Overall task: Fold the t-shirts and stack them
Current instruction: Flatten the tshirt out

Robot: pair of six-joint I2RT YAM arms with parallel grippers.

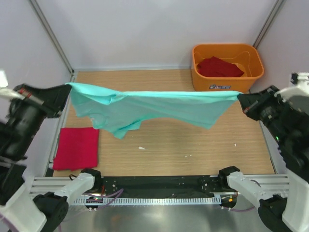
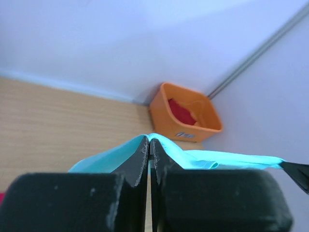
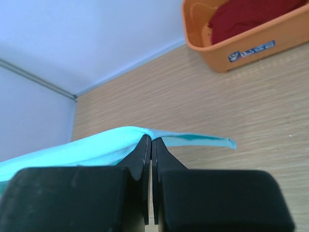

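Observation:
The mint-green t-shirt (image 1: 154,108) hangs stretched above open table, so the right gripper next needs to go down to the wood by the tub's near side and let go of it.
The mint-green t-shirt (image 1: 154,108) hangs stretched in the air above the table, held at both ends. My left gripper (image 1: 67,89) is shut on its left end; the cloth (image 2: 106,157) drapes over the closed fingertips in the left wrist view. My right gripper (image 1: 240,98) is shut on its right end; the cloth (image 3: 96,145) shows there too. A folded deep red t-shirt (image 1: 77,147) lies flat at the table's near left. Another red t-shirt (image 1: 219,66) lies crumpled in the orange tub (image 1: 253,75).
The orange tub stands at the back right corner and also shows in the left wrist view (image 2: 161,116) and the right wrist view (image 3: 231,53). White walls and metal frame posts surround the wooden table (image 1: 193,150). Small white scraps (image 1: 141,148) lie on the wood.

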